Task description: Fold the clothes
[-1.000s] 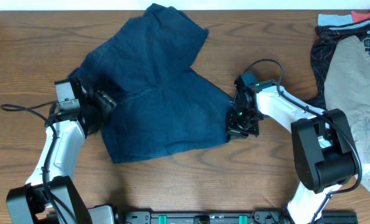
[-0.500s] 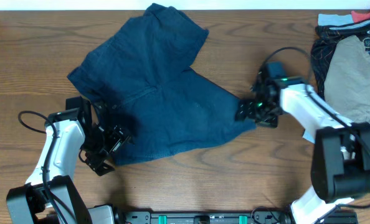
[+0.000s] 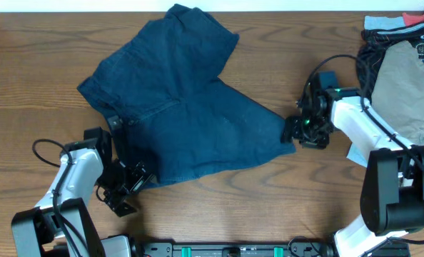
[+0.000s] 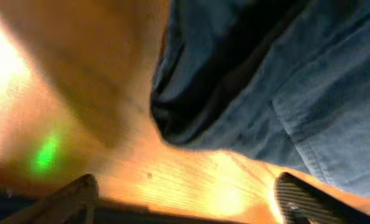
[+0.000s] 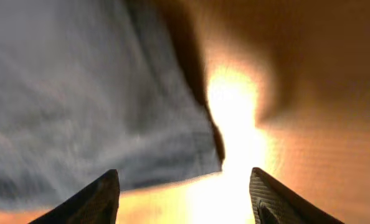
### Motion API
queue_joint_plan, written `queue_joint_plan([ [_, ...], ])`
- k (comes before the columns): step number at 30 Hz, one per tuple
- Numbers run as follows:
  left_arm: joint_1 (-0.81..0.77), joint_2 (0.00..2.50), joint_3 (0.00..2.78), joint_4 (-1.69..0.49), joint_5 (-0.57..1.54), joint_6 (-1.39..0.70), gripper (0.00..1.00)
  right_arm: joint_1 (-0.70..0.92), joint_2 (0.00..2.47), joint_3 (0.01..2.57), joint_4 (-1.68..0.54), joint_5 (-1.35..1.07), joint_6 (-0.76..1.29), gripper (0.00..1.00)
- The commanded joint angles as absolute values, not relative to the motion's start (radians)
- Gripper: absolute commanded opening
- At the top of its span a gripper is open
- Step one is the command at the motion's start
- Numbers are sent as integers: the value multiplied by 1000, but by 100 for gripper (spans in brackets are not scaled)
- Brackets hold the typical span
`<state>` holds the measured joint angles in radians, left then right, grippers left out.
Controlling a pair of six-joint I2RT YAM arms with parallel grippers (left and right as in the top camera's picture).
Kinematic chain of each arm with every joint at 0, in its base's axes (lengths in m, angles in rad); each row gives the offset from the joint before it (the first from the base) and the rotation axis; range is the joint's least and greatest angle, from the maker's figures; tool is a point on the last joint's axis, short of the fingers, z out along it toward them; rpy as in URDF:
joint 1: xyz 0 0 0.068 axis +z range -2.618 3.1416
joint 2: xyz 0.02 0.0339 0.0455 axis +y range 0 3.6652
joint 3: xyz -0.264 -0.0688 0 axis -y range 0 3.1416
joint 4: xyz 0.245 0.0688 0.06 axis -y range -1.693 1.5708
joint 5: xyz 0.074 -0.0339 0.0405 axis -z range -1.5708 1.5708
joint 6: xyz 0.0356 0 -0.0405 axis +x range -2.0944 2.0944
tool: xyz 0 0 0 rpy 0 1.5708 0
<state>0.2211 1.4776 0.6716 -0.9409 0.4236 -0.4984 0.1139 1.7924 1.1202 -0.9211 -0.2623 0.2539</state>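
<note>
Next, my left gripper slides outward over the shorts' waistband corner [image 4: 171,127] and closes, since that corner lies just ahead while the open fingers frame only bare wood.
The clothes are one pair of dark navy shorts [image 3: 187,100], lying spread flat mid-table with one leg toward the back and the other toward the right. My left gripper [image 3: 131,188] sits low at the shorts' front-left corner, open. In the left wrist view the left gripper [image 4: 185,208] has only bare wood between its fingers, and a folded hem of the shorts [image 4: 247,81] lies just ahead. My right gripper [image 3: 292,133] is open beside the right leg's hem. Seen from the right wrist, the right gripper [image 5: 185,199] holds nothing, and the hem corner of the shorts [image 5: 98,106] lies ahead to its left.
A beige-khaki garment [image 3: 406,86] lies over a black patterned one [image 3: 372,61] at the right edge. A cable loop [image 3: 44,148] rests by the left arm. A black rail [image 3: 233,250] runs along the table's front.
The right gripper drew the right leg's hem to the right, then opened and let it go. The left gripper came down from the shorts' left edge to the front-left corner.
</note>
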Motion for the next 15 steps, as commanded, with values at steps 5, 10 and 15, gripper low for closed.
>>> queue_joint_plan([
  [5, 223, 1487, 641, -846, 417, -487, 41, 128, 1786, 1116, -945, -270, 310, 65],
  [10, 223, 1487, 641, -797, 371, -487, 32, 128, 1786, 1116, -948, -270, 310, 65],
  [15, 223, 1487, 641, -796, 369, -487, 33, 128, 1786, 1116, -985, -270, 346, 67],
])
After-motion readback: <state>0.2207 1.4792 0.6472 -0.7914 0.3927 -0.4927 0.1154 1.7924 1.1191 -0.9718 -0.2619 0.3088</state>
